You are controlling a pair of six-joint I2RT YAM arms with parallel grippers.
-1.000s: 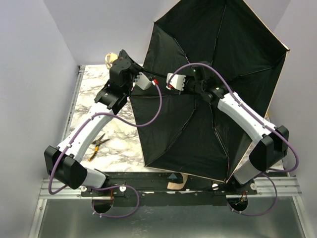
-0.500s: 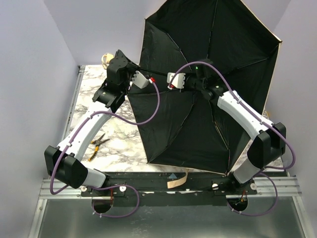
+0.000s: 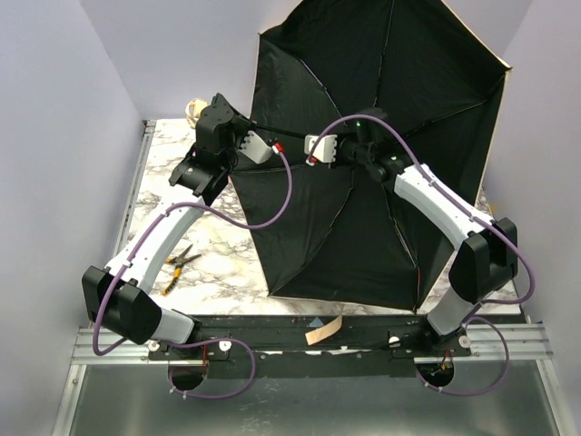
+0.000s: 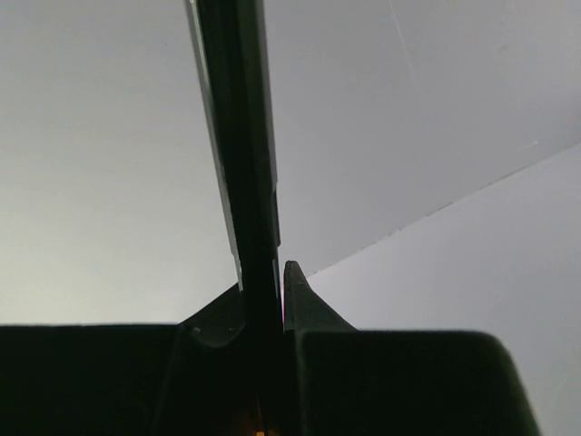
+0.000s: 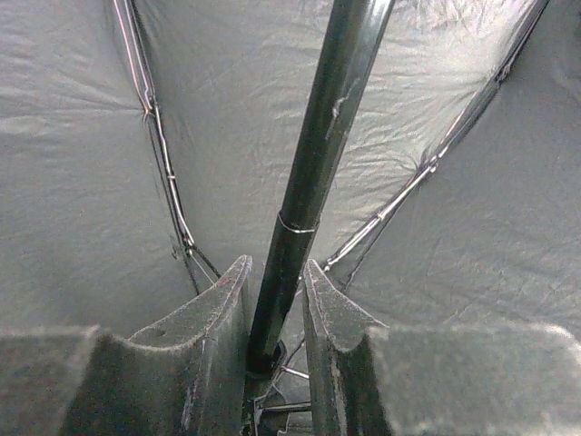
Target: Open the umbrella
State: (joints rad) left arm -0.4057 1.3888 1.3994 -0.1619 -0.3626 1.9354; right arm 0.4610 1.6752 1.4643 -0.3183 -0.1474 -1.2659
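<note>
My left gripper turns the umbrella's shaft upright next, lowers the handle onto the clear marble tabletop and releases it, since the canopy is already spread.
The umbrella (image 3: 381,100) is spread open over the right half of the table, its black lining and ribs facing the top camera and a peach edge (image 3: 495,118) along its right rim. Its thin black shaft (image 3: 290,130) runs left to the cream handle (image 3: 193,109). My left gripper (image 3: 222,104) is shut on the shaft (image 4: 241,136) near the handle end, seen in the left wrist view (image 4: 268,282). My right gripper (image 3: 368,127) is part open around the shaft (image 5: 318,163) close to the canopy's hub, fingers on either side in the right wrist view (image 5: 275,272).
A small hand tool (image 3: 180,265) lies on the marble table (image 3: 218,263) at the front left, beside my left arm. Lilac walls close in on the left, back and right. A tan strap (image 3: 322,331) hangs over the front rail.
The open canopy has swung left and further up off the table's front edge. My right arm has drawn in to the left with it. My left gripper has barely moved.
</note>
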